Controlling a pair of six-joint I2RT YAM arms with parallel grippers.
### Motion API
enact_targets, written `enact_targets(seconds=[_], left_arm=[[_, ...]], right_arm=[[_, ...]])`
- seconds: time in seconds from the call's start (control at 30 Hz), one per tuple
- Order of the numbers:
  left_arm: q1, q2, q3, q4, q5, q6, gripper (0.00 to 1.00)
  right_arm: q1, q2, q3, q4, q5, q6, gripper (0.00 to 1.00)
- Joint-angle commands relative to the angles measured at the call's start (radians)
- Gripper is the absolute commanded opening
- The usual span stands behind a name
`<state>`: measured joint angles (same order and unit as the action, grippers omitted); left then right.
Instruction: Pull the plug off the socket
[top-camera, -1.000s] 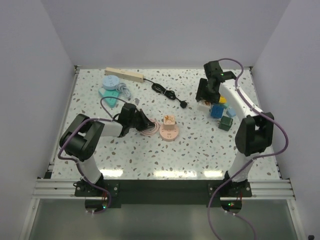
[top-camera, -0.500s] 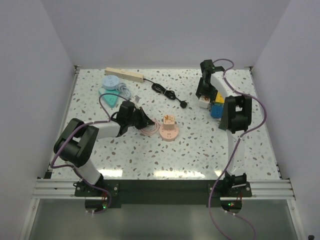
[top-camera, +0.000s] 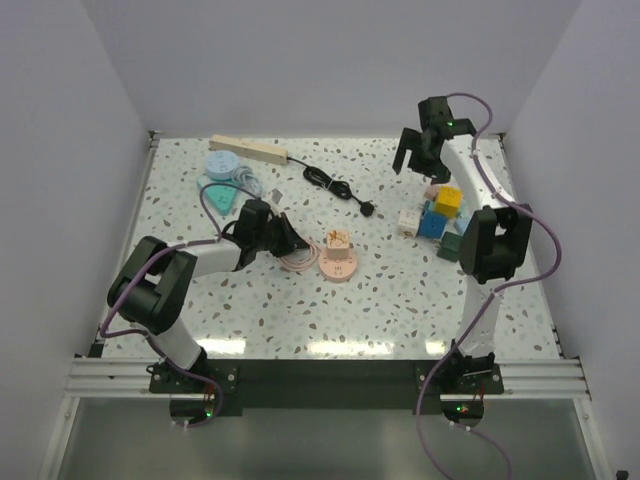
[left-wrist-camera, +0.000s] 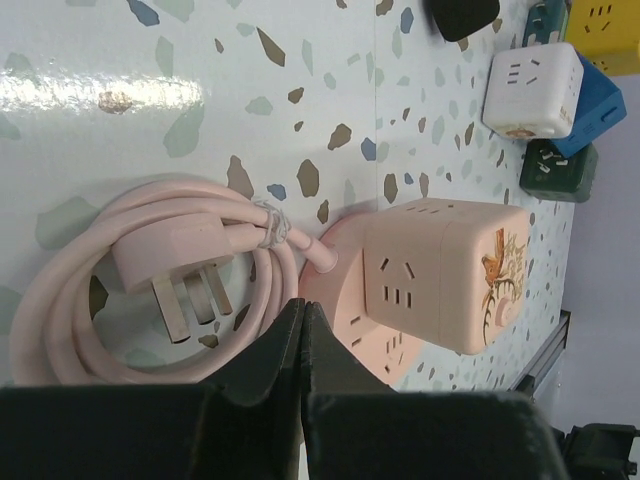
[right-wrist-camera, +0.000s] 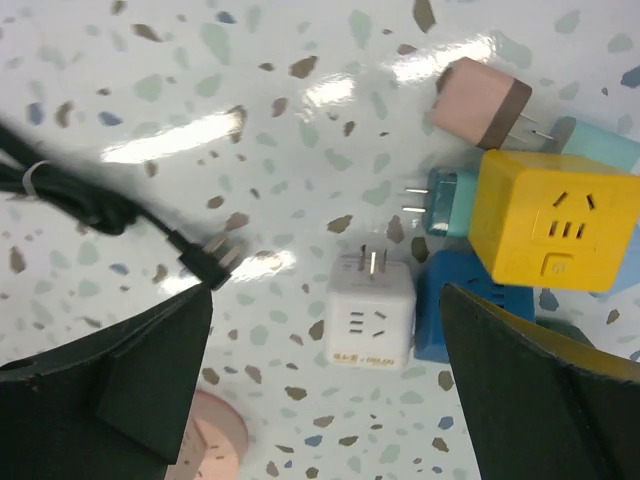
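Observation:
My right gripper moves back and across to the middle of the table next, then down around the pink cube, because that cube still sits on the slotted round base.
The socket (top-camera: 250, 150), a long beige strip, lies at the back left. Its thin black cord (top-camera: 325, 181) runs right and ends in a black plug (top-camera: 368, 208) lying loose on the table, also seen in the right wrist view (right-wrist-camera: 212, 257). My right gripper (top-camera: 418, 160) hangs open high over the back right, holding nothing; its wrist view (right-wrist-camera: 325, 292) looks down on a white cube adapter (right-wrist-camera: 368, 310). My left gripper (top-camera: 290, 248) is shut and empty, its tips (left-wrist-camera: 302, 303) over a coiled pink cord (left-wrist-camera: 60, 310).
A pink cube socket (top-camera: 338, 243) on a round base stands mid-table with its pink plug (left-wrist-camera: 185, 265) beside it. Yellow (top-camera: 447, 201), blue (top-camera: 434, 224), white (top-camera: 408, 221) and dark green (top-camera: 450, 247) cubes cluster at right. Pale blue items (top-camera: 222, 165) lie back left.
My right gripper has opened, left the white cube on the table and risen toward the back. The left arm has barely moved.

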<state>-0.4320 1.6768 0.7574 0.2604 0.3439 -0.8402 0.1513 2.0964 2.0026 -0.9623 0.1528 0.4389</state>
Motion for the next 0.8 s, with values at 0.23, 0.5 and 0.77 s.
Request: enact_targets(seconds=[0.23,0.5,0.77], left_arm=[[0.007,-0.009,0.030,-0.007,-0.025,0.024,0.03],[0.007,-0.057,0.007,-0.026,-0.066,0.020,0.08],[0.007,-0.078,-0.027,-0.024,-0.080,0.006,0.19]], right_arm=[[0.333,-0.156,-0.133,0.014,-0.124,-0.003,0.99],[0.456,-0.088,-0.162,-0.003,-0.065,0.086,0.99],[0.511,-0.053,-0.263,0.022,-0.045,0.129,0.93]])
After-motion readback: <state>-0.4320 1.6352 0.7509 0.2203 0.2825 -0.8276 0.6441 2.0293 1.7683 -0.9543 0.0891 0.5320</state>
